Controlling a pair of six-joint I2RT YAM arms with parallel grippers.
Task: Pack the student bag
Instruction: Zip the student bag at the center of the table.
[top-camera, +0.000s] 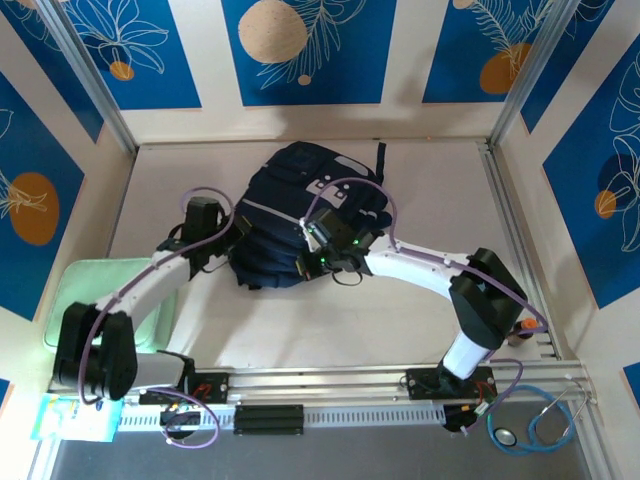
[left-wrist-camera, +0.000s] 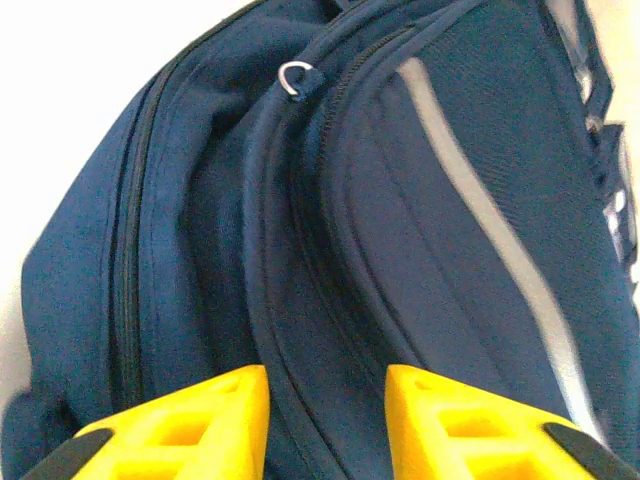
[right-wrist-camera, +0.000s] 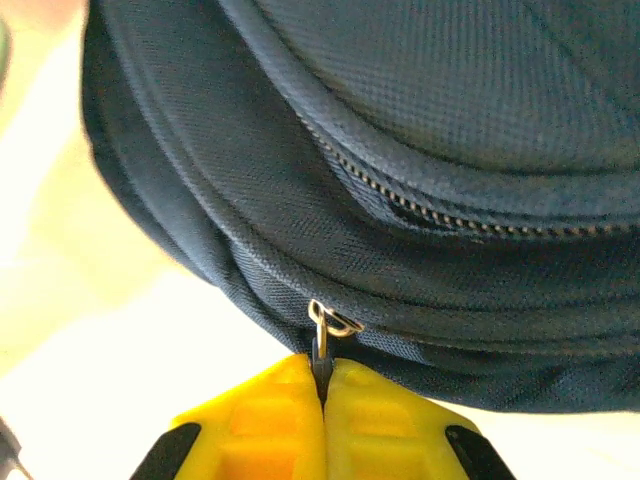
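Note:
I should pull my right gripper outward along the bag's edge next, to the side by the white patch (top-camera: 370, 216), and let go there, because its fingers are holding the zipper pull.
The student bag (top-camera: 290, 190), a dark navy backpack with a white patch and light stripes, lies in the middle of the table. My left gripper (top-camera: 236, 243) is at the bag's left side. In the left wrist view its yellow fingers (left-wrist-camera: 220, 410) stand apart, open, with a ridge of the bag's fabric (left-wrist-camera: 330, 300) just beyond the gap and a zipper ring (left-wrist-camera: 294, 78) farther up. My right gripper (top-camera: 306, 246) rests over the bag's near edge. In the right wrist view it (right-wrist-camera: 322, 368) is shut on the dark zipper pull (right-wrist-camera: 320, 352) hanging from a metal ring (right-wrist-camera: 332, 320).
A pale green flat thing (top-camera: 95, 285) lies at the left, partly under the left arm. A small coloured item (top-camera: 68, 418) sits at the near left corner. A blue looped stethoscope (top-camera: 545, 420) lies at the near right. Panel walls surround the table.

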